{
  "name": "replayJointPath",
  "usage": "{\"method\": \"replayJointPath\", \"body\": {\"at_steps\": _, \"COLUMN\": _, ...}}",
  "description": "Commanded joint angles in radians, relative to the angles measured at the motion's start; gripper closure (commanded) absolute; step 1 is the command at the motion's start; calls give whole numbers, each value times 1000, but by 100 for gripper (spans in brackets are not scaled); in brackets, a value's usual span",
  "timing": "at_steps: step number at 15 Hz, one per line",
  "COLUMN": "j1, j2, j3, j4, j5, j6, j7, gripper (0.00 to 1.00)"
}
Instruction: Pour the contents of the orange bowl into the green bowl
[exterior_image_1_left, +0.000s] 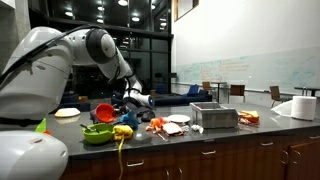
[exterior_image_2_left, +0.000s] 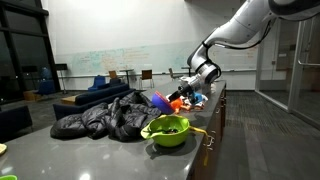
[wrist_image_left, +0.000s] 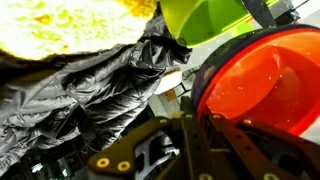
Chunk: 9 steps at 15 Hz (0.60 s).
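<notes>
I need to move my gripper past the yellow object next, down to the counter by the orange scraps, and let go of the orange bowl, because its inside shows empty.
The orange bowl fills the right of the wrist view, tilted on its side, with my gripper shut on its rim. In both exterior views the gripper holds the orange bowl just above the counter. The wide lime-green bowl stands near the counter's front edge with dark bits inside. Its rim also shows at the top of the wrist view, beside the orange bowl.
A crumpled black jacket lies next to the bowls. A yellow object sits by the green bowl. Orange scraps, a grey box, a white plate and a paper roll are on the counter.
</notes>
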Motion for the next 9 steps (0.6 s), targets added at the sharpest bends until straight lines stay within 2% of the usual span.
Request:
{"method": "replayJointPath", "body": {"at_steps": 1, "j1": -11, "j2": -36, "j3": -3, "j4": -17, "j5": -90, "j6": 70, "j7": 67, "gripper": 98}}
{"method": "replayJointPath", "body": {"at_steps": 9, "j1": -49, "j2": -53, "j3": 5, "j4": -10, "j5": -240, "j6": 173, "j7": 169, "gripper": 98}}
